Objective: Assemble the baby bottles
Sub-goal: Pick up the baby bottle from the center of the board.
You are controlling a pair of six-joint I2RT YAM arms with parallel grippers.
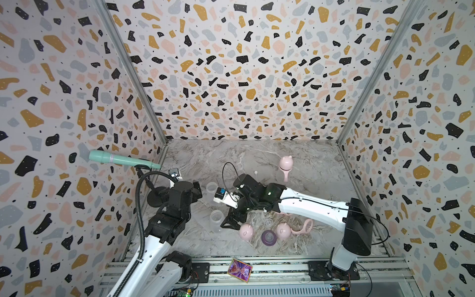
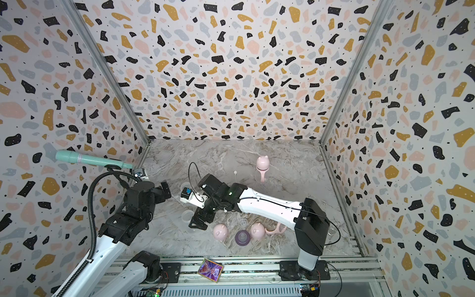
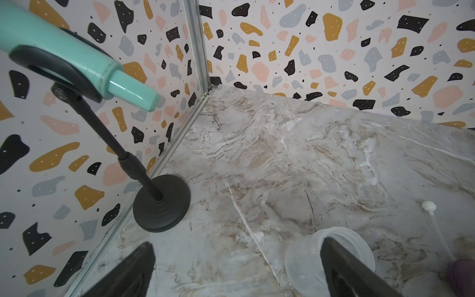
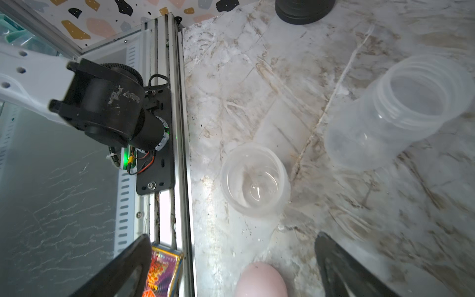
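Note:
The right gripper moves down toward the microphone side next, spread fingers around the near clear bottle (image 4: 255, 181), since that bottle stands below and beyond the open fingers.
One capped baby bottle (image 1: 285, 167) stands at the back. Two clear bare bottles (image 1: 211, 189) (image 1: 216, 217) stand left of centre. Near the front lie two pink dome caps (image 1: 246, 231) (image 1: 283, 230), a purple teat ring (image 1: 268, 237) and a pink handled collar (image 1: 304, 227). My right gripper (image 1: 232, 223) hangs open by the near clear bottle; in the right wrist view (image 4: 231, 267) the left cap sits at the bottom edge, well below the spread fingers. My left gripper (image 1: 198, 190) is open beside the far clear bottle (image 3: 303, 259), holding nothing (image 3: 236, 270).
A teal microphone (image 1: 120, 159) on a black stand with a round base (image 3: 162, 203) occupies the left wall side. A colourful card (image 1: 239, 270) lies on the front rail. A thin white straw piece (image 1: 256, 172) stands mid-table. Patterned walls close three sides.

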